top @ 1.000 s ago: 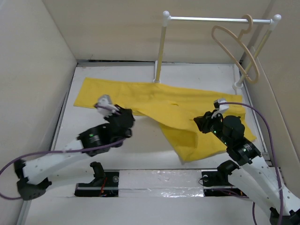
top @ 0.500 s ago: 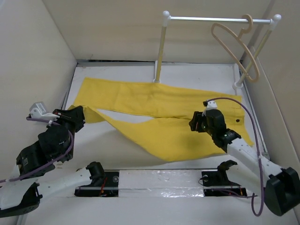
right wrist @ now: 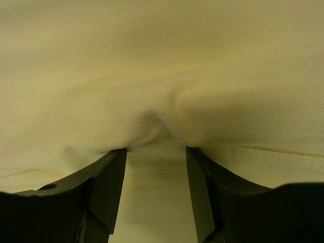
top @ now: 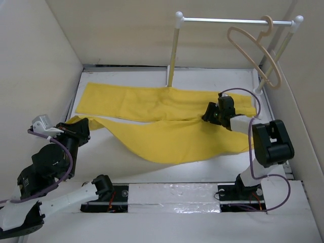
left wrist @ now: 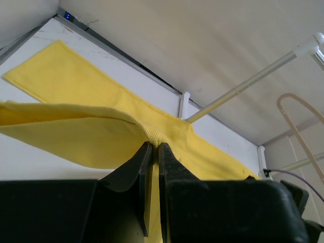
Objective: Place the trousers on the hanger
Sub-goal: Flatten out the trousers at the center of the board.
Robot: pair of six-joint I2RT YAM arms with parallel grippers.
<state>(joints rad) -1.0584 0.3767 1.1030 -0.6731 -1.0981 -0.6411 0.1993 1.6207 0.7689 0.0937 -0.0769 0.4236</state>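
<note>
The right gripper's fingers are short of the waistband's edge, so it should next move back and to the right in the top view onto the waistband's near corner (top: 245, 147).
The yellow trousers (top: 152, 101) lie spread across the table, one leg flat at the back and the other drawn toward the front left. My left gripper (top: 83, 126) is shut on the trousers' ribbed hem (left wrist: 152, 132) at the left side and holds it well above the table. My right gripper (top: 208, 114) is open, its fingertips (right wrist: 114, 157) pressed down on the trousers (right wrist: 162, 61) near the waist end, with a fold of fabric between them. The beige hanger (top: 253, 48) hangs by its hook from the rack bar at the back right, and also shows in the left wrist view (left wrist: 304, 126).
A white-posted rack with a metal bar (top: 223, 21) stands at the back, its left post (top: 172, 55) rising just behind the trousers. Beige walls close in the left, back and right. The arm bases sit at the near edge.
My left gripper has pulled one trouser leg out to the left. My right arm has moved down and slightly back onto the trousers. The fabric now lies more spread out.
</note>
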